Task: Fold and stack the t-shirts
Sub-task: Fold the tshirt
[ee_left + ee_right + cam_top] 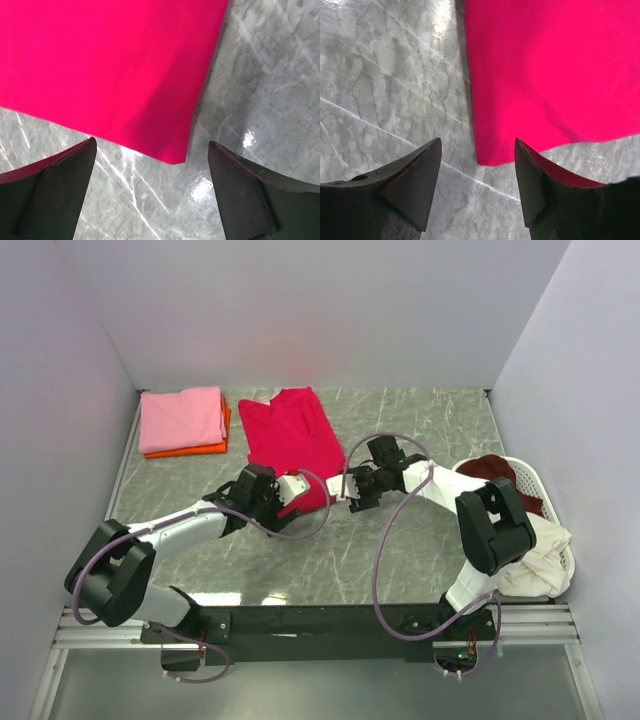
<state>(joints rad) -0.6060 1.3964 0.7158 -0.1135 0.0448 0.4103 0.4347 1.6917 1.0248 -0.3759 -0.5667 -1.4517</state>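
Observation:
Next, my right gripper moves down and edges further over the cloth to close, as the t-shirt's basket-side near corner lies below it, only its tip between my fingers.
A crimson red t-shirt lies partly folded on the marble table, running from the back toward the middle. My left gripper is open over its near left corner; the corner lies on the table between the fingers. My right gripper is open over the near right corner, empty. A folded pink t-shirt lies on a folded orange one at the back left. A maroon t-shirt and a cream one sit in the basket at right.
A white oval plastic basket stands at the right edge of the table. White walls close in the table on the left, back and right. Grey marble surface stretches in front of the shirt.

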